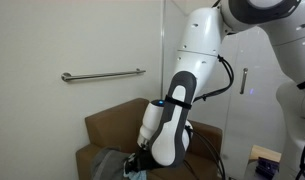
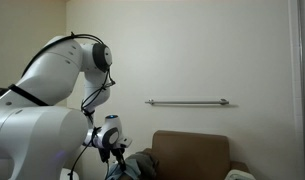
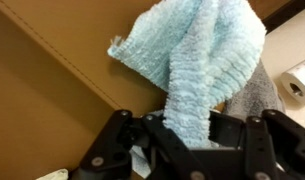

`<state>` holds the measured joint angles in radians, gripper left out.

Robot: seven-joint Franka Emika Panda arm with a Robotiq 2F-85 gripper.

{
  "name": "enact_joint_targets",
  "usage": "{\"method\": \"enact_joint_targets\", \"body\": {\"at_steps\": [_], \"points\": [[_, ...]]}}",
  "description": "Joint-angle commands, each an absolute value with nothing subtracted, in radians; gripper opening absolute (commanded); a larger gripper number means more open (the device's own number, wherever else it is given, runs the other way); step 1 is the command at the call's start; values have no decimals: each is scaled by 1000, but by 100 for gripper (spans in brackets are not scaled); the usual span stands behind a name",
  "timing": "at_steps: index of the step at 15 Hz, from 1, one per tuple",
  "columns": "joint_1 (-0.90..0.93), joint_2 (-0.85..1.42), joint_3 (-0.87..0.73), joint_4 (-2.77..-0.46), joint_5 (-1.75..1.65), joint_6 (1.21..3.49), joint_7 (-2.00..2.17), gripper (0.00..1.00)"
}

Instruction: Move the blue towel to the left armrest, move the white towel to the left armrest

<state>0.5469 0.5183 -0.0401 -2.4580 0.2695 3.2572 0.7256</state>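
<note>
I should next gently lower my gripper a little toward the sofa (image 1: 112,125) beside the bluish-grey cloth and open it to let go of the blue towel, because the towel already hangs low there.
In the wrist view my gripper (image 3: 187,135) is shut on the blue towel (image 3: 197,60), a light blue terry cloth that hangs bunched from between the fingers in front of the brown sofa (image 3: 42,90). A grey-white cloth (image 3: 254,92) shows behind the towel at the right; I cannot tell whether it is the white towel. In both exterior views the gripper (image 1: 132,163) (image 2: 120,165) is low over the brown sofa (image 1: 112,125) (image 2: 192,150), and bluish-grey cloth (image 1: 110,165) lies on the seat beside it.
A metal grab bar (image 1: 102,75) (image 2: 187,102) is fixed to the wall above the sofa. A roll of white paper (image 3: 297,80) sits at the right edge of the wrist view. A small stand with a blue and yellow object (image 1: 264,160) stands beside the sofa.
</note>
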Motion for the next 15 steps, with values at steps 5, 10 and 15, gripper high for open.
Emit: {"method": "enact_joint_targets", "body": {"at_steps": [5, 10, 15], "points": [[419, 568, 46, -2403, 286, 3170, 662, 29], [417, 573, 39, -2382, 291, 3136, 676, 58], [405, 562, 28, -2389, 304, 3106, 693, 92]]}}
